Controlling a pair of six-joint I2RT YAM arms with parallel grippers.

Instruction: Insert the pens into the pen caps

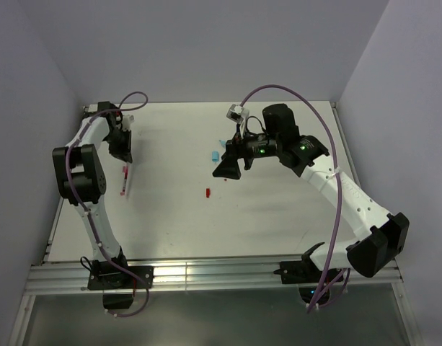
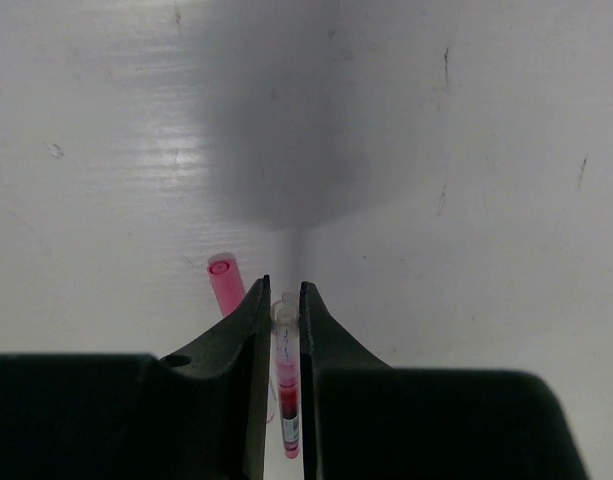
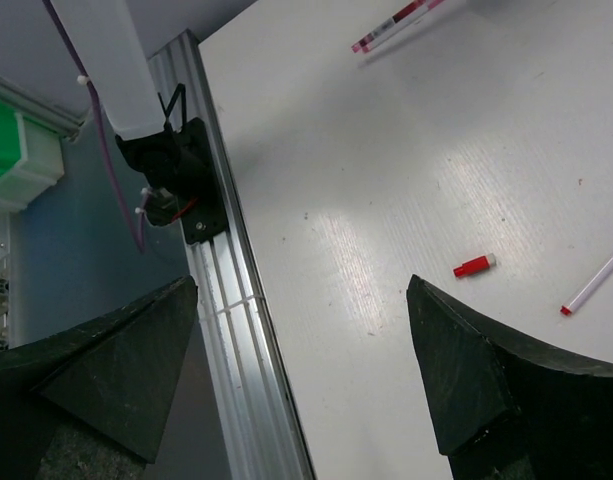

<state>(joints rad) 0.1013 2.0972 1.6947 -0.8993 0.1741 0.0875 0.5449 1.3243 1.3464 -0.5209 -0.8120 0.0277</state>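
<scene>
My left gripper eases down and toward the pink pen next, then opens to release the clear pen, since the tabletop point(image 1: 127, 182) beside the pink pen lies just below.
My left gripper point(image 1: 125, 155) point(image 2: 284, 290) is down at the table at the back left, its jaws closed on a clear pen with a red end point(image 2: 286, 385). A second pink pen point(image 2: 224, 283) lies just left of it, partly behind the left finger. In the top view the two pens point(image 1: 124, 182) lie side by side. My right gripper point(image 1: 231, 166) point(image 3: 301, 290) is wide open and empty above the table's middle. A light blue cap point(image 1: 215, 155) lies just left of it. A red cap point(image 1: 208, 192) point(image 3: 474, 265) lies nearer the front. A white pen with a red tip point(image 3: 593, 290) lies beside the right finger.
An aluminium rail point(image 1: 206, 274) point(image 3: 236, 330) runs along the table's near edge, with the left arm's base point(image 3: 181, 180) bolted to it. Grey walls close in the table at the back and sides. Purple cables arch over both arms.
</scene>
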